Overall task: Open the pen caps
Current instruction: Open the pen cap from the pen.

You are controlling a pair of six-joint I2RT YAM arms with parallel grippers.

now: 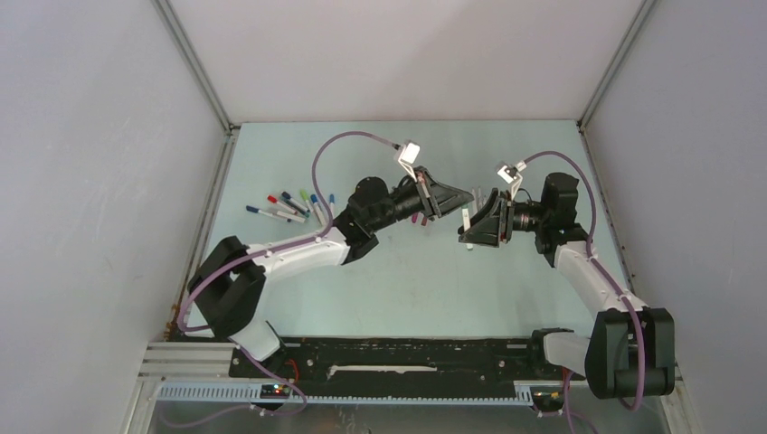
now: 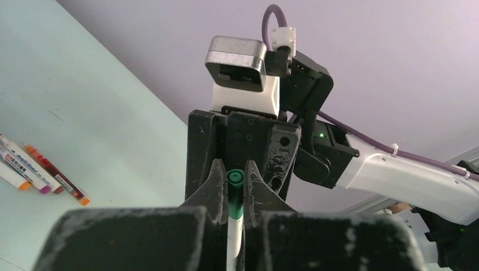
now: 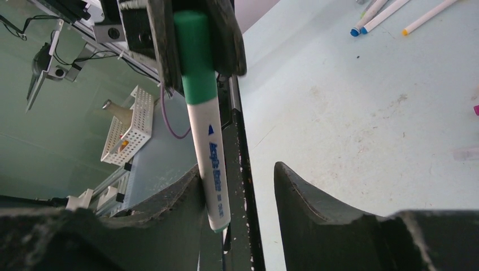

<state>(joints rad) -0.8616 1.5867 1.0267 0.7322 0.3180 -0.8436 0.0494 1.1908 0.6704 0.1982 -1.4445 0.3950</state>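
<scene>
My left gripper needs to pull the green cap off the pen's body, lower it to the tabletop (image 1: 435, 226) beside the brown cap and then release it, because the caps already taken off lie there in a row.
A white pen with a green cap (image 3: 195, 56) hangs between my two grippers above the table's middle. My left gripper (image 2: 235, 169) is shut on the green cap (image 2: 235, 183), and the white barrel (image 2: 234, 237) runs down from it. The cap sits on the barrel. My right gripper (image 3: 238, 168) is open, and the barrel (image 3: 214, 164) rests against its left finger while the right finger stands apart. In the top view the left gripper (image 1: 464, 201) and right gripper (image 1: 473, 228) meet tip to tip at the pen (image 1: 466, 221).
Several capped pens (image 1: 282, 206) lie on the table at the left, also in the right wrist view, while those on the table in the left wrist view (image 2: 34, 169) are uncapped (image 3: 384, 12). A pink piece (image 1: 418, 218) lies under the left arm. Enclosure walls stand on three sides.
</scene>
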